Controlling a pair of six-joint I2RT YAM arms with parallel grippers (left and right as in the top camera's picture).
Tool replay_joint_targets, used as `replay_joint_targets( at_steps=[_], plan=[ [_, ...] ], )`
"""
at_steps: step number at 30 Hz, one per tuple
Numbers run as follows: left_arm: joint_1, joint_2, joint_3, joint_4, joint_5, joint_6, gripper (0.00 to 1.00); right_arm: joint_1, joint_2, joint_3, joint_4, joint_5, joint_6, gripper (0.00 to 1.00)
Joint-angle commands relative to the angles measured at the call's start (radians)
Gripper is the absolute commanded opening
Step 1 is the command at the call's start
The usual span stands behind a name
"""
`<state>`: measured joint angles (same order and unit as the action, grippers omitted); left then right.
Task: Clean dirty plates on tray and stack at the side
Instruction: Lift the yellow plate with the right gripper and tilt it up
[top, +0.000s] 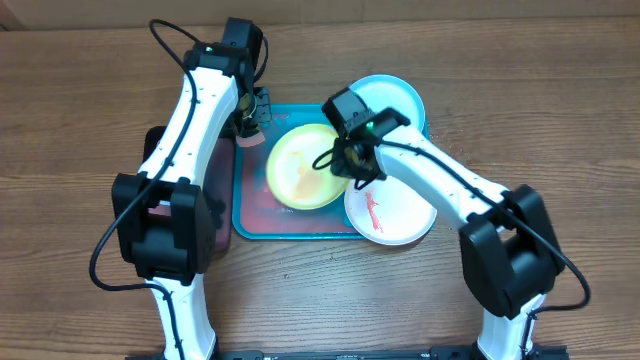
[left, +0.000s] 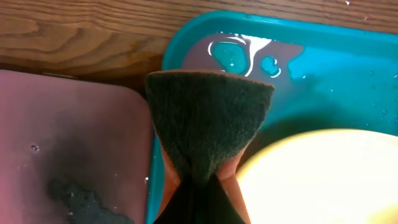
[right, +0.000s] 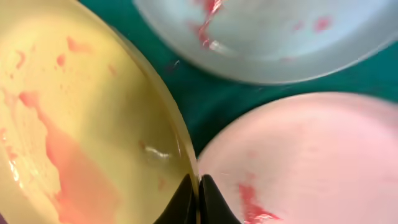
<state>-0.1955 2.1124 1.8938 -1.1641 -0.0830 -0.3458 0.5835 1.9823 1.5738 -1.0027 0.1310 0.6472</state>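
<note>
My right gripper lifts the plate across to the right in the overhead view next, lowers it and releases, since bare table (top: 483, 150) beside the tray lies clear there.
The yellow-green plate (top: 300, 165) is held up over the teal tray (top: 290, 225), smeared red (right: 74, 162). My right gripper (top: 352, 172) is shut on its right rim, one finger on each side (right: 198, 200). The light blue plate (top: 395, 98) sits at the tray's far right corner with red spots (right: 267, 37). The white plate (top: 395, 215), carrying a red streak (right: 311, 155), overlaps the tray's right edge. My left gripper (top: 252, 118) hovers over the tray's far left corner, shut on a sponge (left: 208, 118) with a dark green pad, next to the yellow-green plate (left: 323, 180).
A dark reddish tray (left: 74, 137) lies against the teal tray's left side, under my left arm (top: 200, 110). Wet puddles sit on the teal base (left: 236, 56). Bare wooden table (top: 90, 90) surrounds everything.
</note>
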Motion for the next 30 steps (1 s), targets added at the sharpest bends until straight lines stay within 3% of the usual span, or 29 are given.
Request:
replay_joint_targets(
  at_steps=[1,8,12,16,22,30],
  plan=[
    [-0.008,-0.005,-0.002,0.002,-0.009,-0.025,0.04,0.011,-0.072,0.079,-0.075,0.268,-0.035,0.04],
    [-0.008,-0.005,-0.002,0.013,-0.009,-0.025,0.04,0.111,-0.1,0.102,-0.183,0.636,-0.012,0.04],
    [-0.008,-0.005,-0.003,0.016,-0.01,-0.025,0.04,0.227,-0.1,0.102,-0.317,0.927,0.153,0.04],
    [-0.008,-0.005,-0.003,0.021,-0.01,-0.025,0.05,0.314,-0.1,0.102,-0.44,1.1,0.314,0.04],
    [-0.008,-0.005,-0.003,0.021,-0.01,-0.025,0.04,0.378,-0.1,0.102,-0.554,1.159,0.462,0.04],
    [-0.008,-0.005,-0.003,0.02,-0.01,-0.025,0.04,0.379,-0.1,0.102,-0.575,1.159,0.483,0.04]
  ],
)
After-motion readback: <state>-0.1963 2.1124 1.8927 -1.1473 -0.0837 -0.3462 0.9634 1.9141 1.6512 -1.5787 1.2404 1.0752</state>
